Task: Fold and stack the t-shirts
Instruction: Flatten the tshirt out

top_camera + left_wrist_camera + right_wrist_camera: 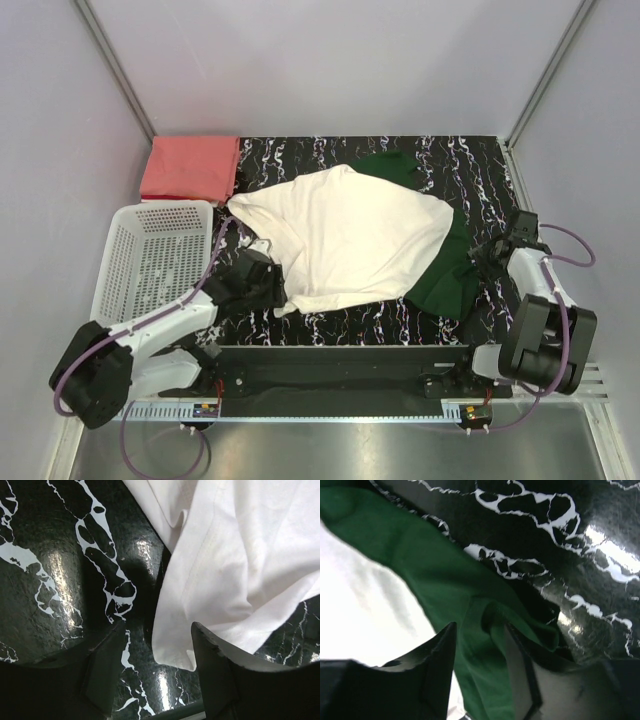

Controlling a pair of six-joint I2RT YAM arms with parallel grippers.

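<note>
My right gripper is still open above the raised fold, so it should first go lower at the green sleeve and then close on the cloth.
The cream-white t-shirt with dark green parts lies spread on the black marbled table. Its green sleeve points right. My left gripper is at the shirt's near-left corner. In the left wrist view the gripper is open and the white corner lies between its fingers. My right gripper is at the green sleeve. In the right wrist view a raised fold of green cloth stands in the gap of the right gripper, whose jaws are apart. The salmon-red t-shirt lies folded at the back left.
A white mesh basket stands at the left edge, just left of my left arm. A black rail runs along the table's near edge between the arm bases. Grey walls close in the sides and back.
</note>
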